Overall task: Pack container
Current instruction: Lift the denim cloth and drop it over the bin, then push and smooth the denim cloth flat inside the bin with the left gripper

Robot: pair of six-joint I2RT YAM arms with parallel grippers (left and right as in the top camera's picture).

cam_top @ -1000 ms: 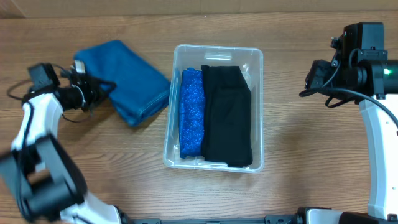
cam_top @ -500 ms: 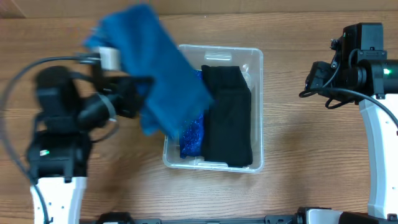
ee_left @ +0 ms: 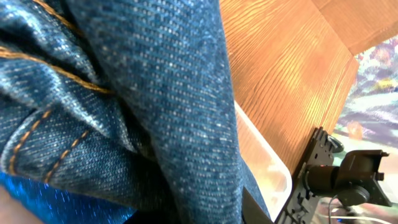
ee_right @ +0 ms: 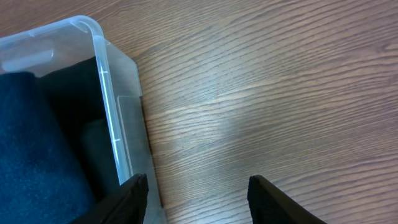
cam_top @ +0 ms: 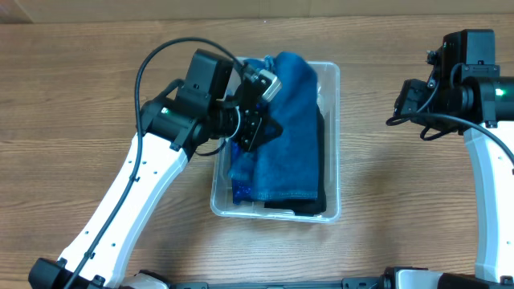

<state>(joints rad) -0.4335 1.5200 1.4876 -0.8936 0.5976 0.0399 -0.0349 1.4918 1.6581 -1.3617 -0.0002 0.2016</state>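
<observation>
I need to raise my left gripper slightly next, then lower the jeans (cam_top: 289,136) onto the bright blue sparkly cloth (cam_top: 238,191) below it in the bin and let go.
The clear plastic container (cam_top: 331,136) stands mid-table. Inside it lie a bright blue sparkly cloth (cam_top: 238,191) at the left and a black garment (cam_top: 305,206) at the right. Folded blue jeans (cam_top: 289,136) now drape over both, inside the bin. My left gripper (cam_top: 257,104) is over the bin's left part and shut on the jeans; the denim (ee_left: 137,93) covers the left half or so of the left wrist view. My right gripper (ee_right: 198,196) is open and empty, over bare wood just right of the container (ee_right: 109,93).
The wooden table (cam_top: 401,209) surrounds the bin. The right arm (cam_top: 458,80) stands at the right edge. A cable loops above the left arm (cam_top: 152,60).
My left arm carried the jeans from the table at the left up and over into the container, on top of the other clothes. The right arm has not moved.
</observation>
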